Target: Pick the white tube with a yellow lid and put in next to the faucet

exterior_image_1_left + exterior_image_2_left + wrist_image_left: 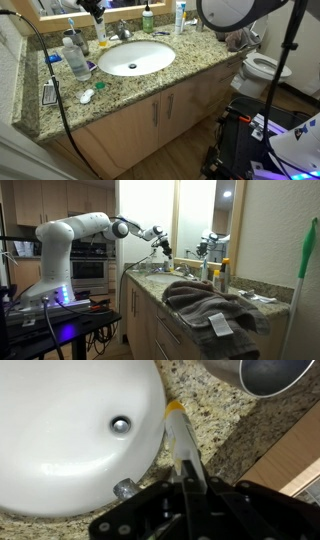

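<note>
My gripper shifts slightly outward and down next, then will open to drop the tube into the white sink.
In the wrist view my gripper (186,472) is shut on the white tube with a yellow lid (178,432). The tube points away from me, with its yellow cap over the rim between the white sink basin (60,450) and the granite counter (215,420). In an exterior view my gripper (97,14) hangs above the counter's back, just left of the silver faucet (122,30). In the side exterior view it (162,246) is above the counter's far end. The tube shows below the gripper in both exterior views.
A shiny metal piece (268,374) is close at the wrist view's top right. A green soap bottle (148,18) and a taller white tube with blue markings (181,17) stand behind the sink (137,57). Bottles (74,55) crowd the counter's left. Towels (210,305) lie on the near counter.
</note>
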### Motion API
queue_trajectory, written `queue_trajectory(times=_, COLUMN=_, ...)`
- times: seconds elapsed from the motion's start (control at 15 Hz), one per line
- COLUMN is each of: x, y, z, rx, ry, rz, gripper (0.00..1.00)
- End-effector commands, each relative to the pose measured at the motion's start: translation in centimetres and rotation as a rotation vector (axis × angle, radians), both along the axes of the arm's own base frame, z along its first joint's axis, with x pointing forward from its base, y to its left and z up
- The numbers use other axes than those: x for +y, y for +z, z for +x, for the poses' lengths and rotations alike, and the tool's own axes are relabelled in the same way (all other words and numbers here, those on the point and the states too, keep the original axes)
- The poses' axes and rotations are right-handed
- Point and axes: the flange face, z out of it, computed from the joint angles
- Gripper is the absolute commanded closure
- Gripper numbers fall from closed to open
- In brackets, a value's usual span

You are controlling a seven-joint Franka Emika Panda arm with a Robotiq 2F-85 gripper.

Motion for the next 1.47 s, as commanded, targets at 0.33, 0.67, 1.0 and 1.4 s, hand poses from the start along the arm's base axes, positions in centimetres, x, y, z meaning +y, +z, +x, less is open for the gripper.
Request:
queue_trajectory(times=0.33, x=1.2, y=-0.4, z=0.2, rx=-0.036, ry=-0.057, rz=0.011, gripper=0.96)
queue_trajectory(times=0.67, x=1.2, y=-0.6, z=0.4, rx=-0.054, ry=-0.064, rz=-0.004, gripper=0.99)
queue_trajectory(times=1.0, x=3.0, y=0.0, z=1.5, rx=-0.223, ry=-0.124, rz=0.032, gripper=0.99)
queue_trajectory(times=1.4, x=2.3, y=-2.8, z=1.5, rx=-0.23, ry=-0.218, rz=-0.044, gripper=0.91)
